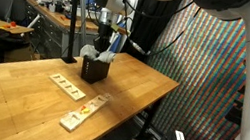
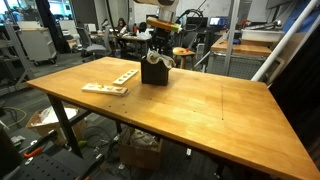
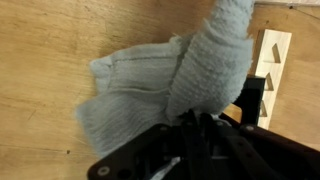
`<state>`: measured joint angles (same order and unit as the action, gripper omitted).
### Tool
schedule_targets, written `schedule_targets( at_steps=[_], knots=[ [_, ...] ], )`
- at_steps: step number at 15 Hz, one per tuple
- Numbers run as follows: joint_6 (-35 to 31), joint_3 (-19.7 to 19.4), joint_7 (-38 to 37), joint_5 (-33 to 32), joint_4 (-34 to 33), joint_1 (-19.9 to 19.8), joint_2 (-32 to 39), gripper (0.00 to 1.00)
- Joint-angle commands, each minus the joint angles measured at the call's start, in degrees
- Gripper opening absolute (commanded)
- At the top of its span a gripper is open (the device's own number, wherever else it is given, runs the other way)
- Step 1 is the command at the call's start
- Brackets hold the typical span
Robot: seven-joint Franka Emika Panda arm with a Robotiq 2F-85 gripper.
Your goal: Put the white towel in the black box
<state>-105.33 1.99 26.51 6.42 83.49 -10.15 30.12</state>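
Next, my gripper comes down to the box's open top (image 1: 96, 60) below it and releases the towel, because the towel still bulges above the box's rim.
The black box (image 1: 93, 71) stands upright on the wooden table (image 1: 21, 89), also seen in the exterior view from the other side (image 2: 152, 71). My gripper (image 1: 104, 38) hovers just above it, shut on the white towel (image 1: 92, 53). The towel hangs from the fingers and its lower end reaches the box's open top (image 2: 162, 59). In the wrist view the towel (image 3: 160, 80) fills the middle, bunched between my fingertips (image 3: 190, 125). A dark edge of the box (image 3: 252, 100) shows to the right.
Two pale wooden strips with cutouts lie on the table near the box (image 1: 66, 86) (image 1: 84, 112); they also show in an exterior view (image 2: 112, 82) and one in the wrist view (image 3: 271, 58). Chairs and desks stand beyond the table.
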Motion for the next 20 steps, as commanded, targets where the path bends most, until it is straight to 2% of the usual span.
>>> schedule_targets(
  at_steps=[1,11,17,19,20],
  knots=[
    [-0.46,0.26,1.4,2.17,1.37,-0.93,0.91,0.02],
    [1.0,0.14,1.72,1.91,3.46,-0.79,3.71,0.02],
    [1.07,-0.84,0.99,0.5,3.35,-0.79,1.34,0.03],
    [1.0,-1.49,0.81,-0.85,3.5,-0.62,-0.41,0.35],
    [0.92,-1.76,0.79,-1.51,3.49,-0.57,-1.01,0.4]
  ],
)
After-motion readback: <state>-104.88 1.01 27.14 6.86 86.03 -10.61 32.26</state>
